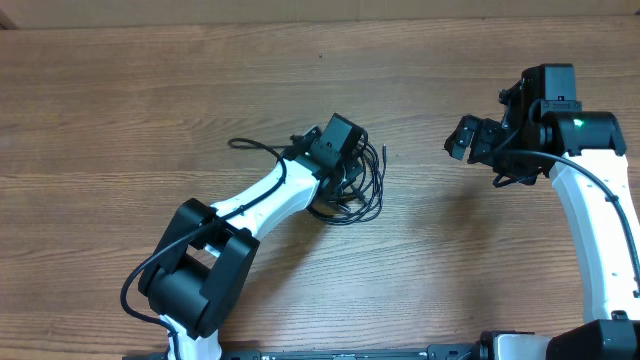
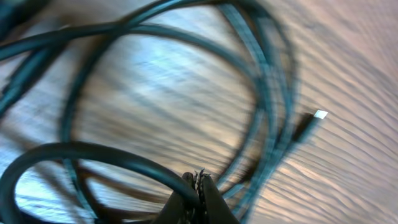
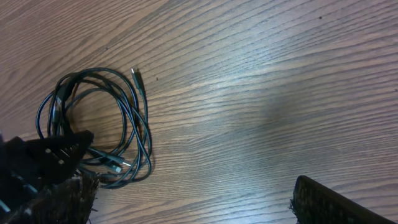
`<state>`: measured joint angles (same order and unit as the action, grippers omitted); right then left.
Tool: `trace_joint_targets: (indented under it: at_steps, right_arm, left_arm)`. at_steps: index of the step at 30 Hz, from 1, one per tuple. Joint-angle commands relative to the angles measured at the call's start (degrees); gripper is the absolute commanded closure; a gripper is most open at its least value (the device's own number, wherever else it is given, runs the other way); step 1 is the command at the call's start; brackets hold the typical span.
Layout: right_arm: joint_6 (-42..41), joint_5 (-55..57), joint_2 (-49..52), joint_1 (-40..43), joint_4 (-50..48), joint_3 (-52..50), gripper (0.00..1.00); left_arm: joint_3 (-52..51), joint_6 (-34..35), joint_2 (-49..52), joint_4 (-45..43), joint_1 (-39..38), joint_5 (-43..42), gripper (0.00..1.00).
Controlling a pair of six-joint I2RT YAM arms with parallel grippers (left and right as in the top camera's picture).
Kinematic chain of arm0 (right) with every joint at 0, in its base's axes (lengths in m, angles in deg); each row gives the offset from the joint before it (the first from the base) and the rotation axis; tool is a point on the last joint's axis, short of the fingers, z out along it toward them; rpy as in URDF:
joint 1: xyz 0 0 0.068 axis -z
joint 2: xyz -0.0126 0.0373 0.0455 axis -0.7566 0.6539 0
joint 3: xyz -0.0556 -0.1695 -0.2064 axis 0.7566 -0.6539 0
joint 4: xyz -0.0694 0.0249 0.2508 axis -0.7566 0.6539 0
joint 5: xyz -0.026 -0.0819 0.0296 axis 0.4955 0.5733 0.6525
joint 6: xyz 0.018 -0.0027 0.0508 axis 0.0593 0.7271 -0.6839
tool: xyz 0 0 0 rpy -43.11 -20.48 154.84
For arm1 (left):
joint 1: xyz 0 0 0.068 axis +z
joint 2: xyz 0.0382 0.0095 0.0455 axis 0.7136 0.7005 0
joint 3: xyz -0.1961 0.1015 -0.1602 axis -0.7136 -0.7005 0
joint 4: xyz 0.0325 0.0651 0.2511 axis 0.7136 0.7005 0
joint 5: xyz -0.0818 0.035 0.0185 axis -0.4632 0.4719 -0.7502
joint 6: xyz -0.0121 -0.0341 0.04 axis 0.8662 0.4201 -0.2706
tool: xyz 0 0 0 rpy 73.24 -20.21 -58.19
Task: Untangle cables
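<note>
The left gripper will next lift high and to the left in the overhead view, over bare table, and let go of the loop, because the loop crosses other cords.
The cables lie as one coiled bundle of thin black cords on the wooden table, with one end trailing left. My left gripper is down on the bundle. In the left wrist view its fingers are shut on a loop of cable, and a silvery-tipped plug lies to the right. My right gripper is open and empty above bare table, to the right of the bundle. The right wrist view shows the bundle at the left, with the open fingers apart from it.
Wooden table all round. The left arm's white links run from the front edge up to the bundle. The right arm stands along the right side. The left gripper's dark body shows in the right wrist view.
</note>
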<state>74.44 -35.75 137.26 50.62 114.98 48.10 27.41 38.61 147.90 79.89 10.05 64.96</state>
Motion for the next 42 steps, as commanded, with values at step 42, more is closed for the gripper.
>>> trace_joint_targets:
  at_steps: [42]
  right_arm:
    - [-0.26, -0.22, -0.76, -0.13, -2.62, -2.49, 0.0]
  left_arm:
    - [43.47, -31.65, -32.57, 20.28, 0.52, 13.03, 0.96]
